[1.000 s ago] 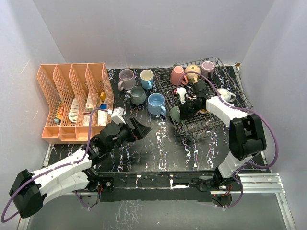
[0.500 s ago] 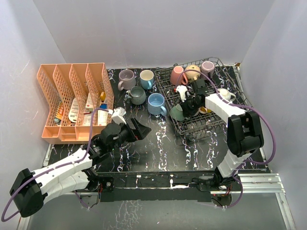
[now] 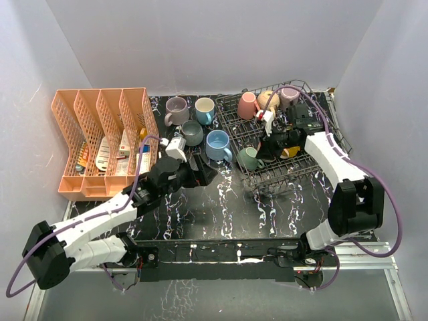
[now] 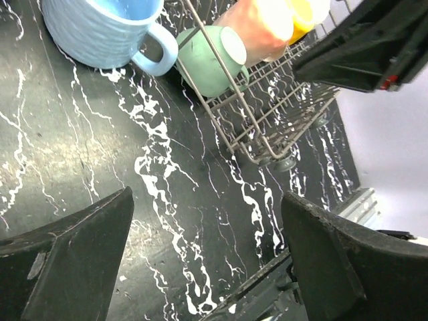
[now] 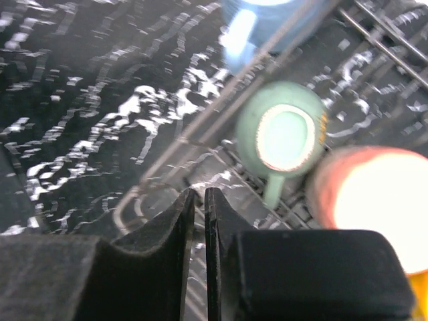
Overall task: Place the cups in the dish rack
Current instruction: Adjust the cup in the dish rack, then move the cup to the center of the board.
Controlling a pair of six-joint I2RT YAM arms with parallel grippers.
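Observation:
My left gripper should next move outward and down over the blue cup's rim [image 3: 226,148] [image 4: 153,18] beside its handle, because the upright cup's opening has room for one finger inside.
The dish rack [image 3: 314,137] stands at the back right, with pink [image 3: 248,105], tan [image 3: 268,100] and mauve [image 3: 289,95] cups along its far side. A green cup [image 3: 250,158] [image 5: 281,134] lies in its front left corner. My right gripper [image 3: 264,150] [image 5: 199,190] hovers just above it, shut and empty. On the table left of the rack are a blue cup [image 3: 218,144] [image 4: 100,27], a grey one [image 3: 192,132], a mauve one [image 3: 176,109] and a light blue one [image 3: 204,109]. My left gripper [image 3: 204,175] [image 4: 206,200] hangs open in front of the blue cup.
An orange divided organiser [image 3: 100,140] with small items fills the back left. The rack's wire wall [image 4: 267,127] rises close on the right of the blue cup. White walls enclose the black marbled table [image 3: 227,207] on three sides.
My right gripper has drawn back and up from the green cup, which stays in the rack. The left arm has reached forward, bringing its open gripper nearer the blue cup.

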